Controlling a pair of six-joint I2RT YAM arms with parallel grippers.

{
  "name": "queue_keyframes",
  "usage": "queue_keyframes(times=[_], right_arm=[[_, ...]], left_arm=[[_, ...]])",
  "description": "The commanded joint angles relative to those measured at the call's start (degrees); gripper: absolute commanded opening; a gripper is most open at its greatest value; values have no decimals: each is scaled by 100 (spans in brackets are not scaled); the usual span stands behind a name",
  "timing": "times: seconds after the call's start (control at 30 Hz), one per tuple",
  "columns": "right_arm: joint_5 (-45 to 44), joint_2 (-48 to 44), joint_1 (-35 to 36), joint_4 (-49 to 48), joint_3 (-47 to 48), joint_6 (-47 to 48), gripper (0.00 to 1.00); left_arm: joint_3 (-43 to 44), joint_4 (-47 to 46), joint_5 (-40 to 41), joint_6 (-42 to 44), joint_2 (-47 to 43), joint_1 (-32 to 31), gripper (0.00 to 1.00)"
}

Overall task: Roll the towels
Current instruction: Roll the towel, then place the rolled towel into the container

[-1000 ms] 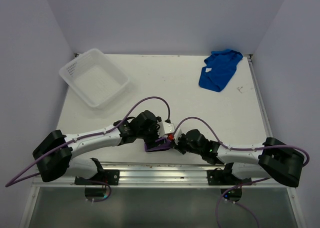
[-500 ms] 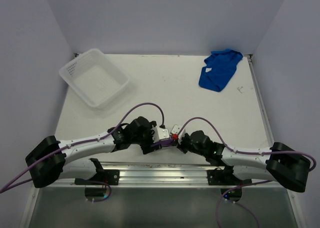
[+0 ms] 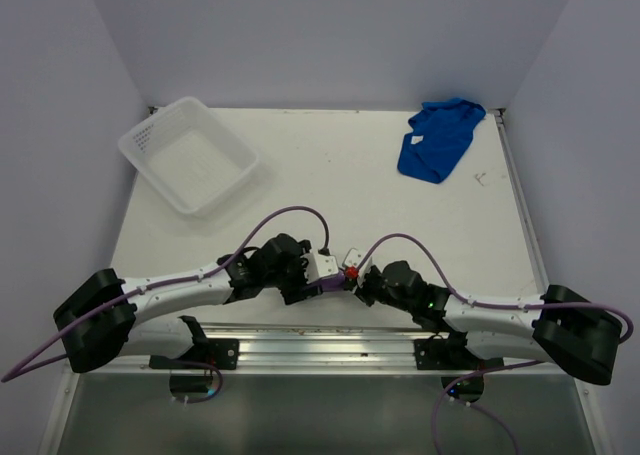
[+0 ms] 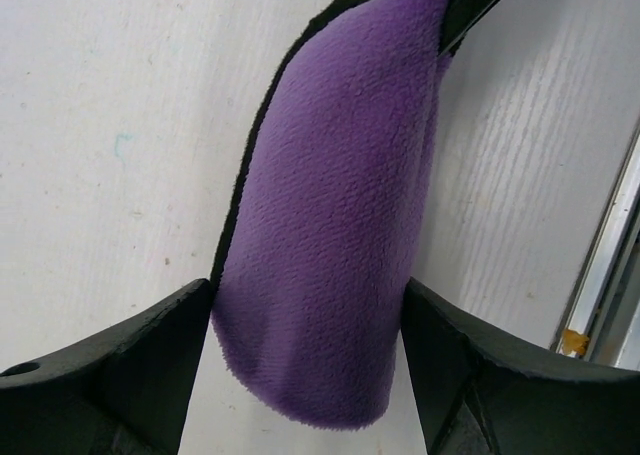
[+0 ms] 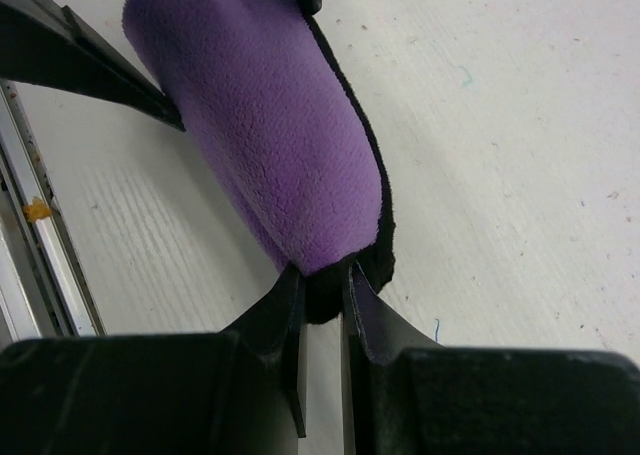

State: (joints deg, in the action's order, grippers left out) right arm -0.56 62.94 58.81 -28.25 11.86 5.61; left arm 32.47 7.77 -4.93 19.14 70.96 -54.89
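Note:
I will first shift my left gripper a little along the rolled purple towel toward my right gripper, and then I will close my left gripper.
The purple towel (image 4: 335, 205) lies as a tight roll on the white table near the front edge, mostly hidden under both wrists in the top view (image 3: 331, 286). My left gripper (image 4: 308, 295) straddles one end of the roll, a finger on either side. From the opposite end, my right gripper (image 5: 322, 285) is pinched shut on the dark inner edge of the purple towel (image 5: 270, 145). In the top view the left gripper (image 3: 322, 278) and right gripper (image 3: 352, 278) face each other. The royal blue towel (image 3: 437, 140) lies crumpled at the far right corner.
A white plastic basket (image 3: 223, 130) stands tilted at the far left. The aluminium rail (image 3: 320, 340) runs along the table's front edge just in front of the roll and also shows beside it as the rail (image 4: 610, 275) in the left wrist view. Walls close in the table on three sides.
Over the last second both wrists moved slightly apart, yet less purple shows from above. The left arm stretched out lower. In the last half second almost nothing moved.

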Motion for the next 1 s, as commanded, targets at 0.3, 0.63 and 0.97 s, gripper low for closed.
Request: queue_keyframes(times=[0.3, 0.63, 0.97], right_arm=[[152, 245, -18, -374, 97, 213, 0], [126, 289, -18, -348, 133, 230, 0], [152, 210, -18, -400, 89, 222, 0]], left_arm=[[-39, -680, 291, 406, -170, -4, 79], [84, -795, -245, 890, 277, -4, 80], [93, -680, -395, 1013, 620, -4, 79]])
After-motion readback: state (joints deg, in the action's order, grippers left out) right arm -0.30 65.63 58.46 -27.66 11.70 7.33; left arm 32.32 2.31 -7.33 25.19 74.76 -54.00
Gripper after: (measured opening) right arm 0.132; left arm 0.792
